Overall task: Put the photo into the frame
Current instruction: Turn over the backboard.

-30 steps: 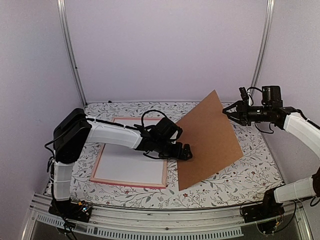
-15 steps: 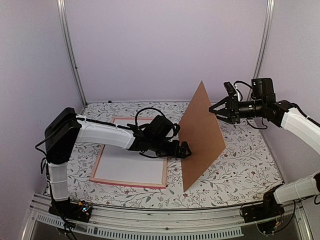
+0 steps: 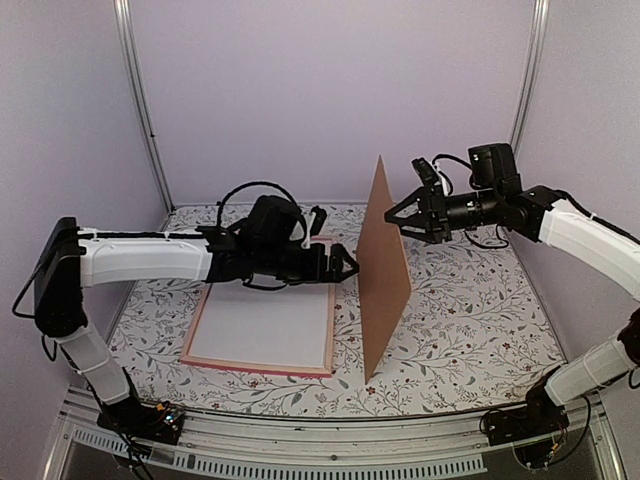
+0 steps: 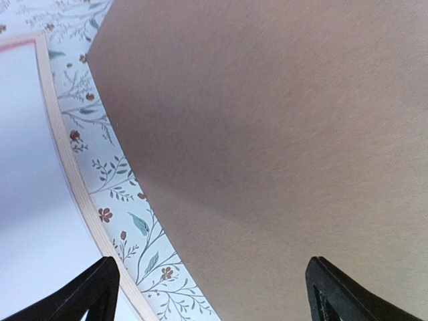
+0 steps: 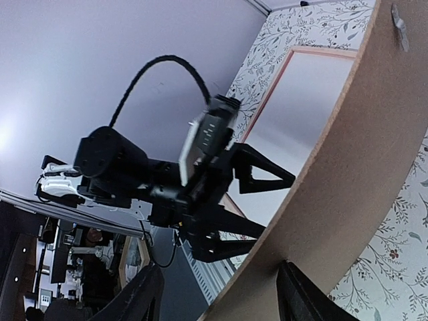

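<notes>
The fingers of my left gripper face only the brown board's broad surface, so my left gripper should next move up along the board's flat side until its fingers straddle the board's upper edge (image 3: 402, 250).
The frame (image 3: 197, 322) lies flat at the table's left, with a thin pink border and a white inside; its edge shows in the left wrist view (image 4: 67, 167) and the right wrist view (image 5: 266, 101). The photo is out of view. A plain brown board (image 3: 385, 265) stands almost upright on its lower edge, right of the frame. My right gripper (image 3: 405, 226) is at the board's upper right edge, its jaws apart. That edge (image 5: 348, 167) runs between the fingers, close to the right one. My left gripper (image 3: 345, 266) hangs open just left of the board (image 4: 267, 134), holding nothing.
A floral cloth (image 3: 470, 320) covers the table. Metal rails (image 3: 140, 110) and pale walls close in the back and sides. A small metal tab (image 5: 399, 25) sits near the board's far edge. The left arm (image 3: 150, 258) stretches over the frame's back edge.
The board has swung from leaning right to nearly upright. My right gripper moved left with its top edge and its jaws widened a little. My left gripper rose and drew back.
</notes>
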Tool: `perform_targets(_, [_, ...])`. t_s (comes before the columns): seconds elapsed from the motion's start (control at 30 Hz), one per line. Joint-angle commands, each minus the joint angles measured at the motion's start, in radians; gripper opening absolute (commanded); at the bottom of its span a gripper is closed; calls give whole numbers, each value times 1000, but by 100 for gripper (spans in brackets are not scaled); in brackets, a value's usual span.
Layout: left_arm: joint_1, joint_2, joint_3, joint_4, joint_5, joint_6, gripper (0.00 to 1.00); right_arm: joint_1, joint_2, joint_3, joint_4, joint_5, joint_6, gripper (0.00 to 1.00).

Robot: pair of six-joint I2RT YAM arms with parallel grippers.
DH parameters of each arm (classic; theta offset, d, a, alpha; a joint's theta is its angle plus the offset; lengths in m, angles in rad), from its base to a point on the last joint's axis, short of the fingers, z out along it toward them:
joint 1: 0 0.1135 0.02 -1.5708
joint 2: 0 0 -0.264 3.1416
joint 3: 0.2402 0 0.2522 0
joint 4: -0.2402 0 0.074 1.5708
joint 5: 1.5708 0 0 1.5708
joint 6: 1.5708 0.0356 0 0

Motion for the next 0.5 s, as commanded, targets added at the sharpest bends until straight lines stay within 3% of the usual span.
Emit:
perform_targets(0.0, [32, -146, -9, -14, -1, 26, 100, 30, 45, 46, 51, 8, 19, 62])
perform_targets(0.2, [57, -222, 52, -70, -1, 45, 100, 66, 91, 78, 95, 5, 42, 65])
perform_targets(0.47, [89, -195, 109, -89, 18, 37, 99, 118, 136, 129, 125, 2, 60, 70])
